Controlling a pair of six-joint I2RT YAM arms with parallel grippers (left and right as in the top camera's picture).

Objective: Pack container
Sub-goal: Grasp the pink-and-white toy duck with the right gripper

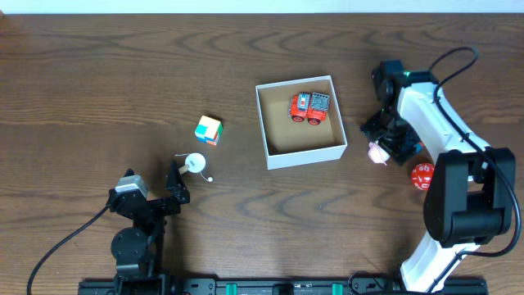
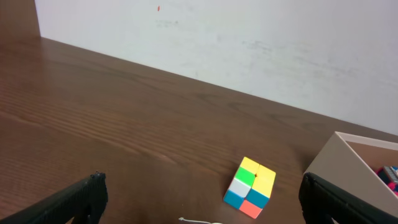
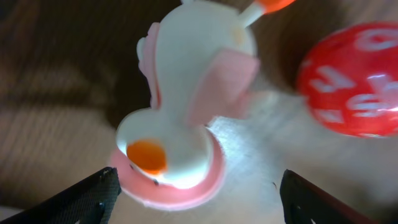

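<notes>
I will next lower my right gripper onto the duck toy's orange-beaked head end and close it, since that end is below it, between its open fingers.
The container, a square shallow box with white walls and brown inside, sits mid-table and holds a red toy car; its corner shows in the left wrist view. My right gripper is open just right of the container, over a white and pink duck toy that lies on the table between the fingers. A red die lies beside it, also in the right wrist view. My left gripper is open and empty at the front left. A colourful cube lies ahead of it.
A small white round thing with a thin string lies on the table just in front of the left gripper; its string tip shows in the left wrist view. A pale wall stands behind the table's far edge.
</notes>
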